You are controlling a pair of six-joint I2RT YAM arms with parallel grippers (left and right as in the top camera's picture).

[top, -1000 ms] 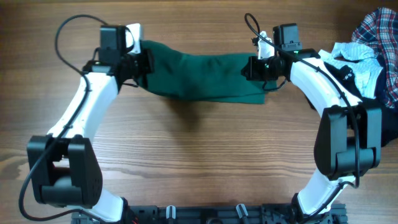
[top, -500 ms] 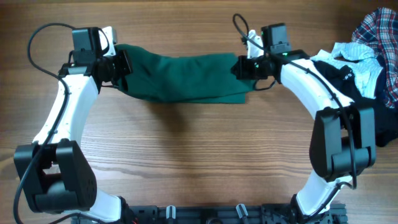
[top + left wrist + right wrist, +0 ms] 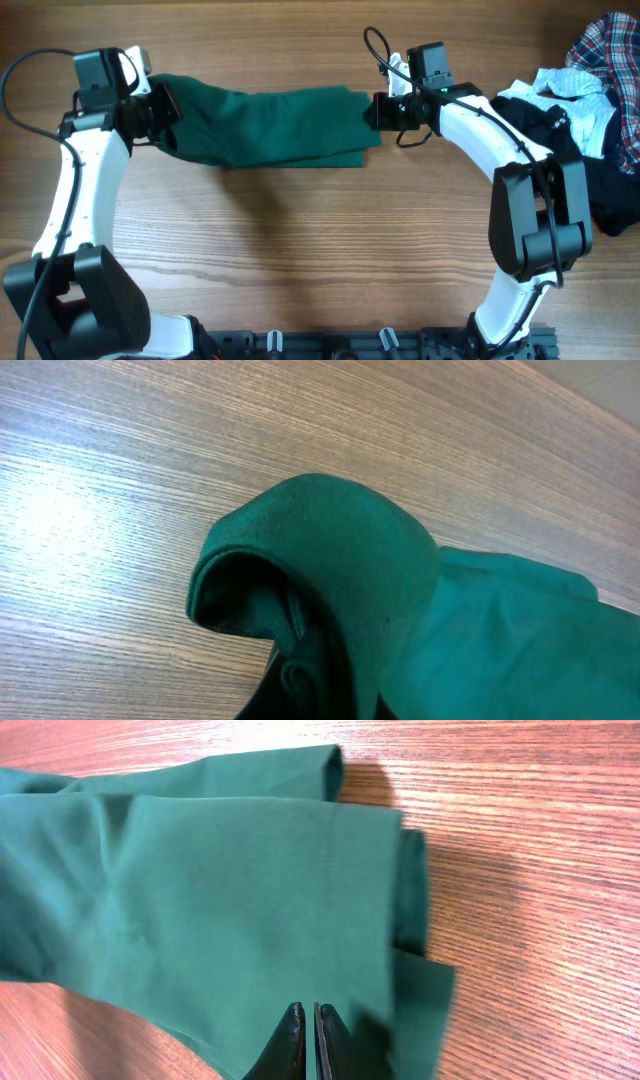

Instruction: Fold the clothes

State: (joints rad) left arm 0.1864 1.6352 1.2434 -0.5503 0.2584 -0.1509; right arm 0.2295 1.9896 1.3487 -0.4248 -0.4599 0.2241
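Observation:
The still-long garment's other end (image 3: 357,128) lies to my left gripper's right in the overhead view, so next I carry the garment's held end across toward it and release.
A dark green garment (image 3: 270,125) lies folded into a long band across the far part of the wooden table (image 3: 320,240). My left gripper (image 3: 163,108) is shut on its left end; in the left wrist view the cloth (image 3: 470,620) bunches in a hood-like fold over the fingers, which are mostly hidden. My right gripper (image 3: 372,112) is at its right end. In the right wrist view the fingers (image 3: 306,1016) are pressed together on the smooth green cloth (image 3: 200,890) near its layered edge.
A heap of other clothes sits at the right edge of the table: a plaid shirt (image 3: 612,45), a pale blue shirt (image 3: 565,88) and a black garment (image 3: 605,190). Both arm bases stand at the near edge.
Both grippers have moved left, with the green garment held by the left one only, so the whole band now lies further left on the table.

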